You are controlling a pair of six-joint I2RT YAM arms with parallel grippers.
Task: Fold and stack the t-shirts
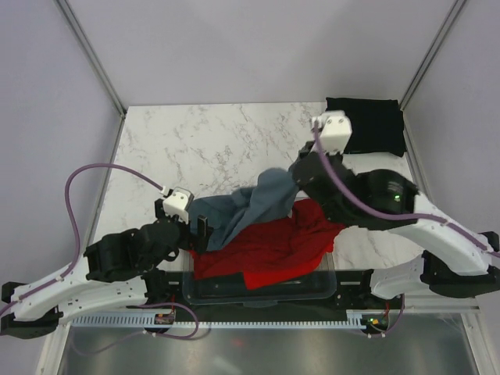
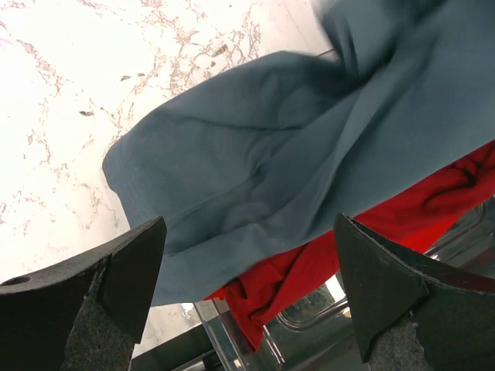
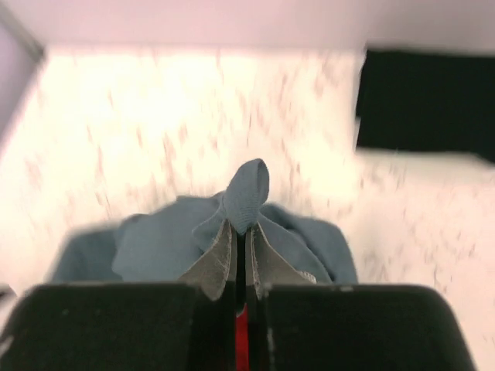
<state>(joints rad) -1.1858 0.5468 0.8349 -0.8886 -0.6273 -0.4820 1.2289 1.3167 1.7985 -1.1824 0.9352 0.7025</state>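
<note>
My left gripper moves down onto the red shirt's edge [image 2: 233, 304] over the bin's rim below it next, as red cloth [image 2: 309, 270] shows between its open fingers.
The slate blue-grey t-shirt [image 1: 250, 207] hangs bunched from my right gripper [image 1: 291, 176], which is shut on a fold of it [image 3: 249, 189] and holds it above the table. Its lower end drapes over the bright red t-shirt [image 1: 269, 246], which lies crumpled across the clear bin. My left gripper [image 1: 197, 231] is open and empty just left of the blue-grey shirt's lower end [image 2: 255, 162]; red cloth [image 2: 309, 270] shows between its fingers. The black t-shirt [image 1: 373, 125] lies folded flat at the table's far right corner, and shows in the right wrist view [image 3: 425, 100].
The clear plastic bin [image 1: 328, 285] sits at the near edge between the arm bases, partly under the red shirt; its rim shows in the left wrist view [image 2: 232, 340]. The white marble table [image 1: 195, 141] is walled by frame posts at the back corners.
</note>
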